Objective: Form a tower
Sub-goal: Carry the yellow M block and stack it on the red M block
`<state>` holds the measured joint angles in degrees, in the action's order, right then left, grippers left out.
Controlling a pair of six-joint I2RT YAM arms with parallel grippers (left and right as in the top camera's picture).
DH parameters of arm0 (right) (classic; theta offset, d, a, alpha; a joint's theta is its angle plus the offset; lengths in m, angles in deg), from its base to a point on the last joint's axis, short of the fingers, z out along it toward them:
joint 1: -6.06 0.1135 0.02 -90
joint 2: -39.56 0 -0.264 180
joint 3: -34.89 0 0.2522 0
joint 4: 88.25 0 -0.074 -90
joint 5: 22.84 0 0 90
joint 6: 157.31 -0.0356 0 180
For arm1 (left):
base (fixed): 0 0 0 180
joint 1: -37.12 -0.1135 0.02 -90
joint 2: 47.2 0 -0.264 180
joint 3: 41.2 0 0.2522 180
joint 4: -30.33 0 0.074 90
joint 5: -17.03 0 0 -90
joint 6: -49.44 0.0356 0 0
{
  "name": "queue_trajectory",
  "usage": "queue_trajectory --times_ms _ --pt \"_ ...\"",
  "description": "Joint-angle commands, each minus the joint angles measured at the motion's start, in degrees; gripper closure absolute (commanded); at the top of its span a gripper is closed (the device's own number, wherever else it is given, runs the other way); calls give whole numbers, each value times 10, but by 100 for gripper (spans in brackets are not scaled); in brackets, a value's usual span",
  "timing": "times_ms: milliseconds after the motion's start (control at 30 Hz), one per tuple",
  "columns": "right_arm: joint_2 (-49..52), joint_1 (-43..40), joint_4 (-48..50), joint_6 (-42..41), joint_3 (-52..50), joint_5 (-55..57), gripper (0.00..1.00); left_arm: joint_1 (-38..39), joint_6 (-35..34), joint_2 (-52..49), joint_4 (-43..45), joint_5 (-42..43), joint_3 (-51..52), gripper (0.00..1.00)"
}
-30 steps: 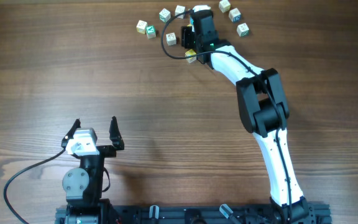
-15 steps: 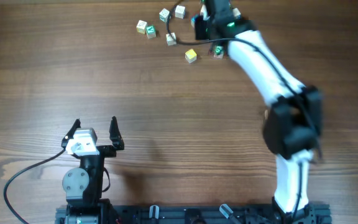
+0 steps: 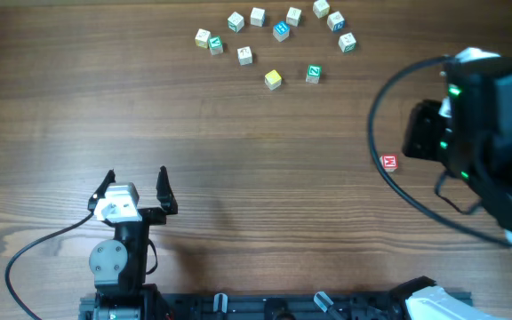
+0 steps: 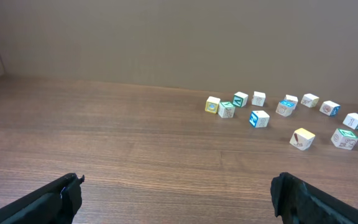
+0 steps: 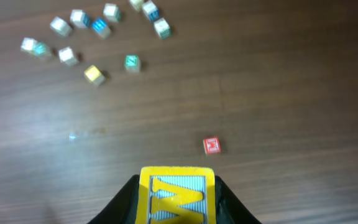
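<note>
I need to carry the letter cube down toward that red cube (image 5: 211, 145) with my right gripper next, and then I open it.
My right gripper (image 5: 178, 202) is shut on a letter cube (image 5: 178, 186) with a yellow frame and a yellow W on pale blue. It hangs high above the table. In the overhead view the right arm (image 3: 492, 116) looms large at the right edge and hides the held cube. A small red-printed cube (image 3: 388, 162) lies alone on the wood below it, also in the right wrist view as the red cube (image 5: 211, 145). My left gripper (image 3: 136, 182) stands open near the front left with nothing between its fingers. The tower is out of view.
Several loose letter cubes lie scattered along the far edge, among them a yellow cube (image 3: 274, 79), a green-faced cube (image 3: 314, 73) and a blue-faced cube (image 3: 281, 29). The left wrist view shows the same cluster (image 4: 258, 118) ahead on the right. A black cable (image 3: 25, 253) trails beside the left arm.
The right arm has swung away from the far cube cluster to the right and risen toward the camera, shut on the W cube. The red-printed cube now shows. The left arm has not moved.
</note>
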<state>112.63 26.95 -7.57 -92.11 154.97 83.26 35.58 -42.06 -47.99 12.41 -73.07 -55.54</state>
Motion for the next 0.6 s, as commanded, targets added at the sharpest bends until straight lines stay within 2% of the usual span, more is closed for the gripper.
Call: queue_trajectory --times_ms 0,167,233,367,433,500,567 --pt "6 0 86 -71 -131 55 84 2 11 4 -2 5 3 0" --pt "9 -2 285 -85 -354 55 83 2 11 4 -2 5 3 0" --pt "11 -26 385 -44 -462 43 82 2 11 4 -2 5 3 0" --pt "13 -107 460 -37 -537 -10 79 2 11 4 -2 5 3 0" --pt "22 -151 476 -32 -551 -48 81 2 11 4 -2 5 2 0" --pt "29 -172 495 25 -551 -109 83 2 11 4 -2 5 3 0" --pt "31 -173 504 40 -554 -124 82 2 11 4 -2 5 3 0"
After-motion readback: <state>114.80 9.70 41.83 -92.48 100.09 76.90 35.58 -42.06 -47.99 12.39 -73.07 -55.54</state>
